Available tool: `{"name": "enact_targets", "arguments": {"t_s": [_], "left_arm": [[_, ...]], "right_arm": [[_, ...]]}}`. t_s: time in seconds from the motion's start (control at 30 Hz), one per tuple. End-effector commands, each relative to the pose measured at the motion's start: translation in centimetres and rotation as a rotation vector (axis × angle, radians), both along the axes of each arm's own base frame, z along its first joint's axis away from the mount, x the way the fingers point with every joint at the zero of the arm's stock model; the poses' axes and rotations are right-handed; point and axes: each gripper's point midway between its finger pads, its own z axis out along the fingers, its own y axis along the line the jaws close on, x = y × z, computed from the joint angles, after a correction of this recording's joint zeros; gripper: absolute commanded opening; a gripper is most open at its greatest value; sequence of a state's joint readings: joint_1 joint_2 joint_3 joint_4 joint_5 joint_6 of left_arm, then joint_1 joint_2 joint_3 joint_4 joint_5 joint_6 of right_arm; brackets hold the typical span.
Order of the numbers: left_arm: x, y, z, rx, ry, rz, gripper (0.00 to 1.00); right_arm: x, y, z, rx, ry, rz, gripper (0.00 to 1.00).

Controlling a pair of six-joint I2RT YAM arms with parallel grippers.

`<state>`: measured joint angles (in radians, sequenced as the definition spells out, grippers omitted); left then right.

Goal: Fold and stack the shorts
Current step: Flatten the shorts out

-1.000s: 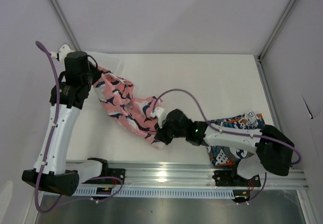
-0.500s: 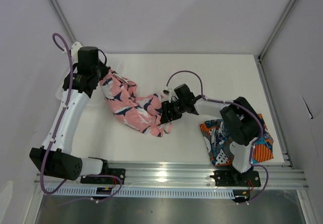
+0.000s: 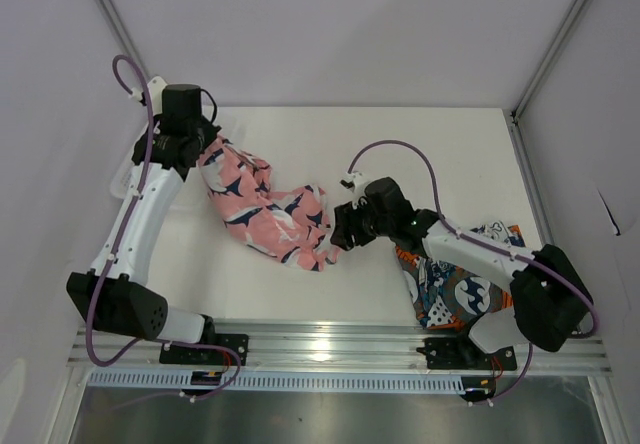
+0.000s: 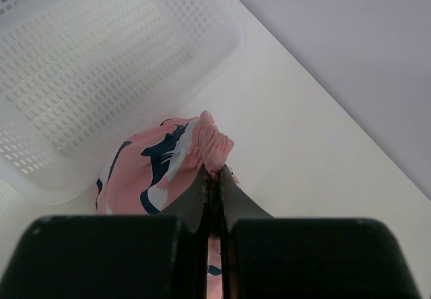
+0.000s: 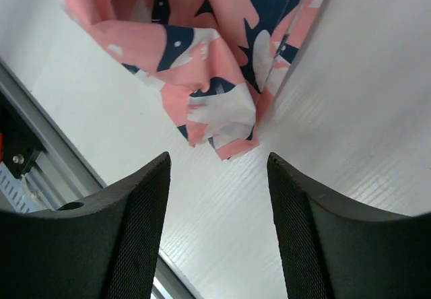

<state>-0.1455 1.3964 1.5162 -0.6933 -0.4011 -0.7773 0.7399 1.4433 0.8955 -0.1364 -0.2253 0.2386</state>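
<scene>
The robot's right gripper will next go down and slide back along the shorts toward the bar, with its fingers on both sides of the shorts' hem corner (image 3: pixel 318 262) (image 5: pixel 232 152), because that corner lies free on the tabletop past the fingers.
The pink shorts (image 3: pixel 268 210) with navy-and-white shapes lie crumpled across the table's left middle. My left gripper (image 3: pixel 205 147) is shut on their gathered waistband (image 4: pixel 210 143) at the upper left end. My right gripper (image 3: pixel 338 232) stands open just right of their lower end, whose hem (image 5: pixel 229 129) lies on the table a little beyond the fingertips, nothing between them. The printed blue, orange and white shorts (image 3: pixel 462 282) lie folded at the right, partly under my right arm.
A white mesh basket (image 4: pixel 87 63) sits at the table's far left corner, close behind the left gripper. The metal rail (image 3: pixel 330 349) runs along the near edge. White walls close in the table at the back and sides.
My right gripper has opened and let go of the pink shorts' lower end, then drawn back to the right. The left gripper, still shut on the waistband, has moved toward the back right.
</scene>
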Motion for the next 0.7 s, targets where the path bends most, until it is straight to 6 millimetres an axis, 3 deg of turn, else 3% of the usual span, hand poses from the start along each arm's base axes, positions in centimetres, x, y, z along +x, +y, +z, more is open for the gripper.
{"name": "enact_targets", "arguments": {"t_s": [0.0,0.1,0.2,0.27,0.47,0.67], "left_arm": [[0.6,0.8,2.7,0.012,-0.066,0.033,0.00],[0.6,0.6,2.7,-0.003,-0.068,0.025,0.00],[0.7,0.5,2.7,-0.011,-0.070,0.019,0.00],[0.6,0.4,2.7,-0.012,-0.067,0.016,0.00],[0.2,0.7,3.3,-0.010,-0.078,0.022,0.00],[0.0,0.7,3.2,-0.007,-0.073,0.016,0.00]], "right_arm": [[-1.3,0.1,0.8,0.026,-0.019,0.028,0.61],[-2.9,1.0,0.1,0.046,0.001,0.048,0.61],[-3.0,1.9,0.0,0.104,-0.011,0.034,0.62],[-3.7,2.5,-1.1,0.106,0.007,0.041,0.62],[-3.6,4.9,-2.4,0.129,-0.003,0.046,0.61],[-3.0,5.9,-3.6,0.130,0.003,0.015,0.60]]}}
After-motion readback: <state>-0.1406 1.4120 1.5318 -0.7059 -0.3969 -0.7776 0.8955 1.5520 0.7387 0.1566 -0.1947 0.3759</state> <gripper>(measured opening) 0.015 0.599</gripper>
